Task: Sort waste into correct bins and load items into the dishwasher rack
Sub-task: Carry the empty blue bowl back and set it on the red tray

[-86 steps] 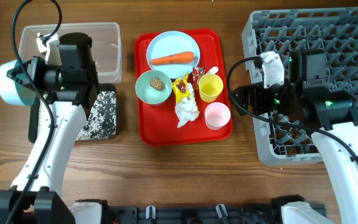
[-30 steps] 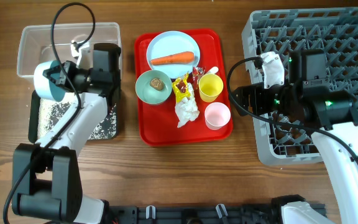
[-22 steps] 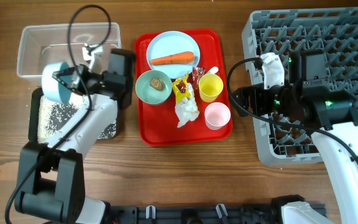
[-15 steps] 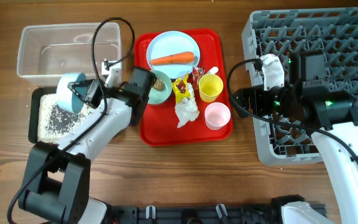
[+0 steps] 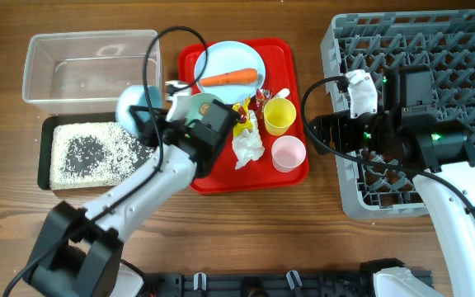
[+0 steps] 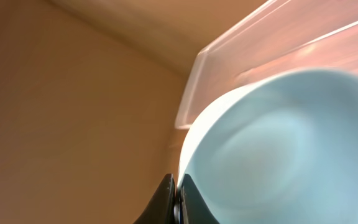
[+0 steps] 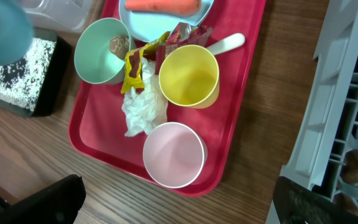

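Next I will swing my left gripper down onto the red tray's near corner (image 5: 213, 172) to release the bowl, as that corner lies below, to its right in the overhead view.
My left gripper (image 5: 157, 117) is shut on the rim of an empty light blue bowl (image 5: 132, 107) held above the black tray's (image 5: 46, 157) right end; in the left wrist view the fingers (image 6: 174, 199) pinch the bowl (image 6: 278, 155). White rice grains (image 5: 89, 153) lie in the black tray. The red tray (image 5: 213, 177) holds a blue plate (image 5: 229, 59) with a carrot (image 5: 229, 78), a second bowl (image 7: 104, 51) with a brown lump (image 7: 119, 43), wrappers (image 7: 135, 68), tissue (image 7: 145, 109), a yellow cup (image 7: 188, 74), a pink cup (image 7: 173, 155) and a spoon (image 7: 225, 43). My right gripper (image 7: 179, 186) is open to the right of the pink cup.
The clear tub (image 5: 89, 66) stands at the back left, behind the black tray. The grey dishwasher rack (image 5: 452, 49) fills the right side, under my right arm. Bare wooden table runs along the front.
My left arm has swung right with the blue bowl, from over the clear tub and black tray to the red tray's left edge. The rice-filled black tray is now uncovered. The right arm has not moved.
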You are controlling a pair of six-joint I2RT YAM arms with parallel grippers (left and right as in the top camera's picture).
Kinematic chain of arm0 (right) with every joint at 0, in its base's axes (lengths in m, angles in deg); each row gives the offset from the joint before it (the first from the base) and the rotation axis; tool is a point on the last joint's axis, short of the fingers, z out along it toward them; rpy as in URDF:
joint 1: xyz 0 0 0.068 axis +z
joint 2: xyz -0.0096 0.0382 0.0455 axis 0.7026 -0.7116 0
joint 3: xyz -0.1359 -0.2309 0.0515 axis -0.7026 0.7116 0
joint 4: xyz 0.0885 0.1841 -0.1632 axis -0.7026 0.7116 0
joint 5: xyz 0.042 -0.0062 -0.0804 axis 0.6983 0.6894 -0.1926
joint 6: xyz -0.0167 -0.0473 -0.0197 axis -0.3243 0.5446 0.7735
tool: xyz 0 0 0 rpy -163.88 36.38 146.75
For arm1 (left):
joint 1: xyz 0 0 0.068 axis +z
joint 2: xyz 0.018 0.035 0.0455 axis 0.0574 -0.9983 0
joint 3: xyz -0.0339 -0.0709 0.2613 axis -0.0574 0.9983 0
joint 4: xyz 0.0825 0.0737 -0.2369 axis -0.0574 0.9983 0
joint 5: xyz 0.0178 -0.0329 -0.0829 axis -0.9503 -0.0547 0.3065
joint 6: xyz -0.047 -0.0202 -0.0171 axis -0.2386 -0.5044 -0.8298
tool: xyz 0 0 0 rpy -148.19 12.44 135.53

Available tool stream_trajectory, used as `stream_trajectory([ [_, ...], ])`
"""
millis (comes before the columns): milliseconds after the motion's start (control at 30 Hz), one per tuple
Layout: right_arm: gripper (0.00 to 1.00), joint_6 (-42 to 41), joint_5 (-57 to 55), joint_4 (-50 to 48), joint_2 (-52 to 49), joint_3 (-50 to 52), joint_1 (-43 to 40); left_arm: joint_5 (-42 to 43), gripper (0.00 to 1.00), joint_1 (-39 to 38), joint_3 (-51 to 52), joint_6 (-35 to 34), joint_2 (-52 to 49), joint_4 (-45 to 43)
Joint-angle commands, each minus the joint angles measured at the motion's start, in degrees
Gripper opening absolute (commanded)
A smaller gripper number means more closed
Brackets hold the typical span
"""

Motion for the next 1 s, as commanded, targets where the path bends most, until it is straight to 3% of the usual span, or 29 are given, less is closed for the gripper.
stream_trajectory([
  [0, 1.0, -0.4, -0.4, -0.3, -0.5, -0.9, 0.1, 11.4, 0.04, -3.6, -0.1, -2.2, 4.6, -4.1],
  [133, 1.0, -0.4, -0.4, -0.1, -0.5, -0.9, 0.1, 21.2, 0.04, -5.2, -0.1, -5.2, 9.4, -4.4],
  [300, 1.0, -0.4, -0.4, -0.1, -0.5, -0.9, 0.1, 41.8, 0.04, -6.0, -0.1, -18.5, 15.7, -0.6],
  [400, 1.0, -0.4, -0.4, -0.1, -0.5, -0.9, 0.1, 56.3, 0.04, -6.0, -0.1, -23.8, 16.5, 3.4],
  [533, 1.0, -0.4, -0.4, -0.2, -0.5, -0.9, 0.1, 68.2, 0.04, -6.0, -0.1, -27.4, 16.3, 13.0],
  [667, 1.0, -0.4, -0.4, 0.0, -0.5, -0.9, 0.1, 71.0, 0.04, -6.0, 1.8, -27.4, 14.3, 15.3],
  [967, 1.0, -1.9, -0.4, 0.5, -0.5, -0.9, 0.1, 70.6, 0.04, -4.2, 5.3, -27.6, 4.8, 9.3],
])
